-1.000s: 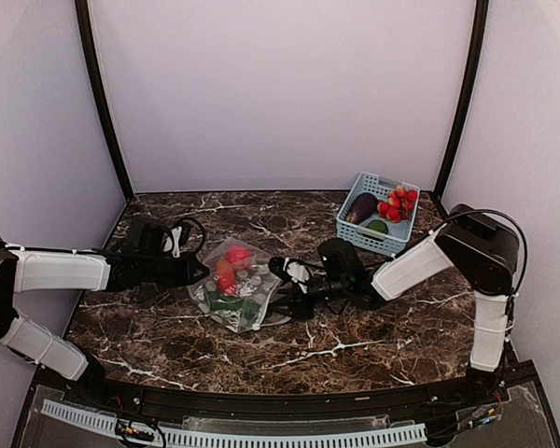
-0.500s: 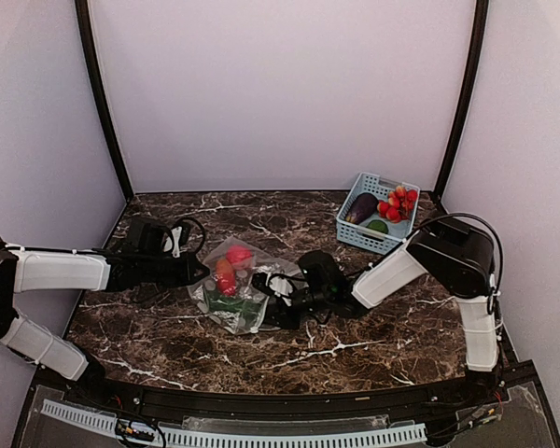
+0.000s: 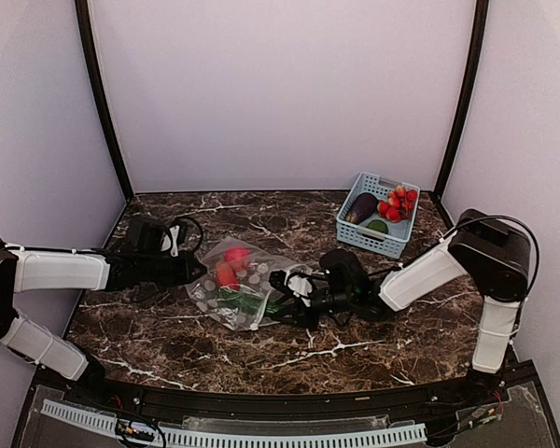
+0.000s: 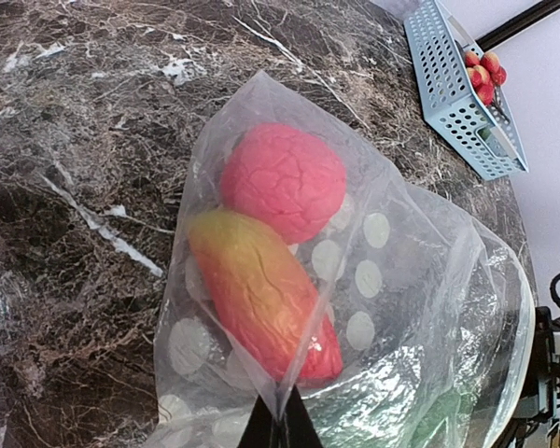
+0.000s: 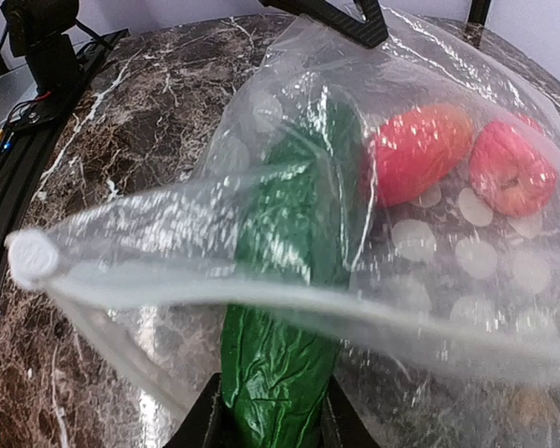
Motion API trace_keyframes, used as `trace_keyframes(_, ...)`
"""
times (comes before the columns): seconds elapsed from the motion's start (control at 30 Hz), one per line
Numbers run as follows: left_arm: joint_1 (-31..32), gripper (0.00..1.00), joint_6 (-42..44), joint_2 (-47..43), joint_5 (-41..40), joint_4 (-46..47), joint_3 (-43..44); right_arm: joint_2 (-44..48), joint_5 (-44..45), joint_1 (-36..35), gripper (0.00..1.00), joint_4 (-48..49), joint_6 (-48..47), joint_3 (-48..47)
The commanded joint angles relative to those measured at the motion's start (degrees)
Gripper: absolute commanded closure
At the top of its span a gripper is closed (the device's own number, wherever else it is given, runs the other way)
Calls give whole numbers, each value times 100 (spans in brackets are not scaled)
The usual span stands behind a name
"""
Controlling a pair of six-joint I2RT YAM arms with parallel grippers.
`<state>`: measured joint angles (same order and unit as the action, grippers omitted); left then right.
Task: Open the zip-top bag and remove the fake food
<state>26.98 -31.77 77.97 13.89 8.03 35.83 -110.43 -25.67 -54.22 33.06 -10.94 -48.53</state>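
Observation:
My right gripper draws the green piece out next, over the light-blue basket of food [image 3: 380, 209] outward of it, to its right in the top view, and releases it.
The clear dotted zip-top bag [image 3: 238, 291] lies on the marble table between my arms. My left gripper [image 3: 203, 272] is shut on a pinched fold at its left end [image 4: 280, 425]. Inside I see a pink round piece [image 4: 282, 182] and an orange-red long piece [image 4: 261, 299]. My right gripper [image 3: 278, 297] is at the bag's open mouth. In the right wrist view it [image 5: 271, 420] is shut on a long green piece [image 5: 289, 280] that sticks out under the zip band [image 5: 168, 294]. The two red pieces [image 5: 415, 154] lie deeper in.
A light-blue slotted basket [image 3: 364, 239] stands at the back right. It holds a dark purple eggplant [image 3: 359, 207], a cluster of red balls [image 3: 399, 203] and a green piece [image 3: 378, 226]. Purple walls close the back and sides.
My right gripper pushed left into the bag's mouth, then drew back a little to the right. The bag has spread out lower and wider. My left arm has held still.

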Motion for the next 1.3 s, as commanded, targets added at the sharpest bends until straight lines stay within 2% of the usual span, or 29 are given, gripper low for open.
trace_keyframes(0.0,-109,99,36,-173,-227,-207,-22,491,329,-22,88,-280,-83,552)
trace_keyframes(0.43,-271,99,-46,-83,-227,-215,1,2026,726,162,91,-903,416,1636)
trace_keyframes(0.73,-282,99,-41,-66,-207,-226,7,3444,1000,1152,91,-1330,883,1942)
trace_keyframes(0.93,-281,99,-75,-24,6,-85,-6,3662,1367,2052,89,-1573,1011,1466)
trace_keyframes(1.27,-281,99,-143,-58,47,-2,-63,2931,2078,3215,87,-1896,1426,82)
